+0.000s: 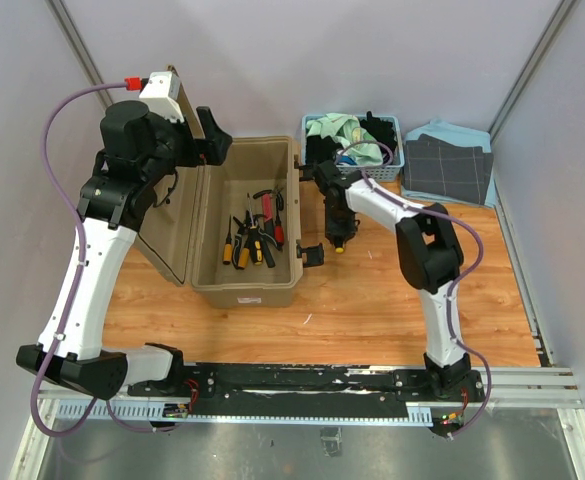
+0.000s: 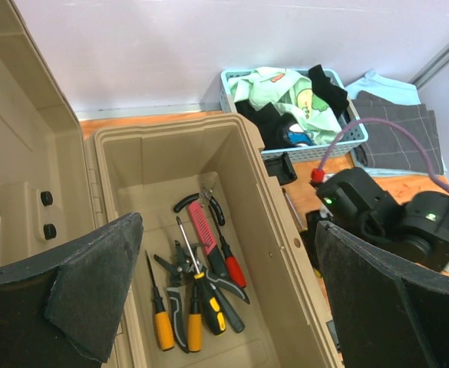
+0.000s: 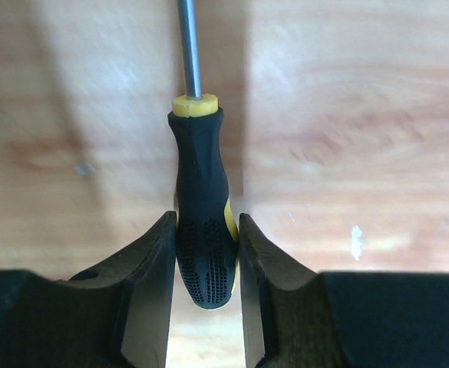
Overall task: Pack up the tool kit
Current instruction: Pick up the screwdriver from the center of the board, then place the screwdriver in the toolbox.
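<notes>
My right gripper rises, crosses over, lowers onto the lid-side yellow-handled screwdriver [image 1: 228,248] next and releases, as it lies left in the top view, past the toolbox's side.
The tan toolbox [image 1: 244,290] stands open, its lid [image 1: 172,225] swung up to the left. Inside lie yellow-handled screwdrivers [image 2: 163,326], a red-handled screwdriver [image 2: 234,270], pliers [image 2: 174,268] and a red-gripped tool [image 2: 199,228]. My left gripper [image 1: 212,138] hovers over the box's back left corner, open and empty, and in its wrist view [image 2: 228,226] the fingers [image 2: 70,299] are spread wide above the tools. My right gripper [image 1: 340,240] is just right of the box, low over the table. In its wrist view [image 3: 205,253] it is shut on a black-and-yellow screwdriver handle [image 3: 199,192].
A blue basket [image 1: 397,160] of cloths stands behind the right arm and also shows in the left wrist view [image 2: 351,136]. A folded grey cloth [image 1: 448,168] lies at the back right. Black latches [image 1: 314,256] stick out from the box's right side. Walls close in on both sides.
</notes>
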Tool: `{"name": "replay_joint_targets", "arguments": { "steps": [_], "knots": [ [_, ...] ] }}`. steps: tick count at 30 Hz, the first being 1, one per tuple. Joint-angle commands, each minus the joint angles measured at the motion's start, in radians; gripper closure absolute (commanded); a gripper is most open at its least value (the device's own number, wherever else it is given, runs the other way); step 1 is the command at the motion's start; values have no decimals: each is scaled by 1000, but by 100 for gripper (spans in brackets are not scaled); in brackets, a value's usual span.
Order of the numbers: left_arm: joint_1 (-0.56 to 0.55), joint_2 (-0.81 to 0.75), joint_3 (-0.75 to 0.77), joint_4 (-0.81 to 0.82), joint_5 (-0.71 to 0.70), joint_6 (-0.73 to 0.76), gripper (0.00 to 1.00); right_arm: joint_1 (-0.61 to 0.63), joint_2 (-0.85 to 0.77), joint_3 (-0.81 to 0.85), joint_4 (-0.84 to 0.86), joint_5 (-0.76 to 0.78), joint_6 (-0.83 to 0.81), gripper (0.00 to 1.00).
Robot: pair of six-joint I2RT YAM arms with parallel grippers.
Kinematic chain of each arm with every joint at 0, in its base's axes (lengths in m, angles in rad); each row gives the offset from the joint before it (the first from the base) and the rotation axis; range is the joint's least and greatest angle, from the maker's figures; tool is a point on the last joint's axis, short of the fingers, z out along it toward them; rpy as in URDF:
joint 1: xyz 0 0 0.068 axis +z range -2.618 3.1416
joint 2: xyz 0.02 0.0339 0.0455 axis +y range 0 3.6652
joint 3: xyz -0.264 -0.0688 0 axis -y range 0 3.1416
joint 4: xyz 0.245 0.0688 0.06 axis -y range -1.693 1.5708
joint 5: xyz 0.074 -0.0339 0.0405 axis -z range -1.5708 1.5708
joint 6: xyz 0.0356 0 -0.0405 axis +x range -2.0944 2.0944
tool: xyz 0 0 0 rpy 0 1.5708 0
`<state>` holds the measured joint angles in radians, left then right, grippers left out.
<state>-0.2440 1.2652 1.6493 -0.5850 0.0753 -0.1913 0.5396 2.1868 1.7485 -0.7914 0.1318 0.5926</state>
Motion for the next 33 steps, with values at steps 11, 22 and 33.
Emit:
{"name": "replay_joint_targets", "arguments": {
  "steps": [11, 22, 33],
  "knots": [
    [6, -19, 9, 23, -16, 9, 1, -144, -570, -152, -130, 117, -137, 96],
    [6, -29, 4, 32, -18, 3, 1, 43, -360, 414, -151, 94, -143, 96],
    [6, -59, 17, 29, -32, 17, 1, 277, -42, 667, -73, 76, -90, 96]
  ]
}}
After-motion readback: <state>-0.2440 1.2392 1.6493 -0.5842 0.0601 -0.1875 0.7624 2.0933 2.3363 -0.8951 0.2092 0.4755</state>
